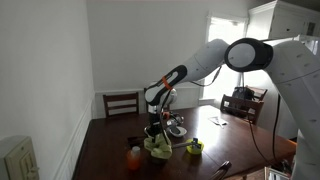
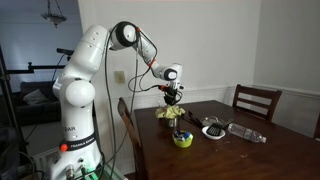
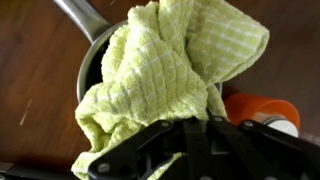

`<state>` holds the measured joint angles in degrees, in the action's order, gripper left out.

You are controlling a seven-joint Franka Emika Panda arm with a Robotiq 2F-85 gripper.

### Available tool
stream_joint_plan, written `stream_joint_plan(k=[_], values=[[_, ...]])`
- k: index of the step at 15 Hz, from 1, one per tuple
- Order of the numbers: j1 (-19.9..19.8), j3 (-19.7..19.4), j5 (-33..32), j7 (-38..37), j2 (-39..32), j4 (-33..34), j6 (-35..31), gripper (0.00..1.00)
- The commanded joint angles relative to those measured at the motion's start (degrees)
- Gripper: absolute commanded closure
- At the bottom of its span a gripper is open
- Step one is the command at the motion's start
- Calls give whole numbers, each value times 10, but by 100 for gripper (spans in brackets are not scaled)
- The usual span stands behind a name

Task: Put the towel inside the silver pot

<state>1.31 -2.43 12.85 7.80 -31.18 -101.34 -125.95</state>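
Observation:
The bunched towel goes down into the silver pot's opening (image 3: pixel 97 70) next and my gripper releases it there, since the silver pot lies below my gripper.
A light green checked towel (image 3: pixel 160 75) hangs from my gripper (image 3: pixel 165 135), which is shut on its upper edge. Below it the silver pot (image 3: pixel 90 60) shows its rim and a long handle toward the upper left, mostly covered by the towel. In both exterior views my gripper (image 1: pixel 158 125) (image 2: pixel 174 98) points down over the dark wooden table with the towel (image 1: pixel 158 146) (image 2: pixel 171 114) bunched beneath it. The pot is partly visible in those views.
An orange object (image 3: pixel 262 110) (image 1: pixel 134 154) stands beside the pot. A small yellow-green cup (image 1: pixel 195 147) (image 2: pixel 183 139), a plastic bottle (image 2: pixel 246 132) and a small white dish lie on the table (image 1: pixel 230 140). Wooden chairs (image 1: pixel 121 102) (image 2: pixel 257 100) stand at the edges.

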Motion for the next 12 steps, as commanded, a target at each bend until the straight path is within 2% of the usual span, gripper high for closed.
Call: stream_joint_plan(k=[1, 3, 4, 6, 7, 8, 10, 11, 12], values=[[30, -27, -105, -115, 31, -59, -24, 98], [32, -34, -134, -157, 37, -85, -49, 98], [20, -23, -123, -148, 34, -92, -61, 98], [-35, 36, -33, -50, 18, -93, -78, 98], [-3, 5, -87, -107, 10, -66, -55, 98], [-9, 11, -82, -98, 9, -68, -58, 94], [-10, 10, -83, -99, 8, -65, -58, 94], [-9, 11, -83, -100, 8, -64, -58, 98], [5, -1, -98, -130, 5, -63, -70, 98]])
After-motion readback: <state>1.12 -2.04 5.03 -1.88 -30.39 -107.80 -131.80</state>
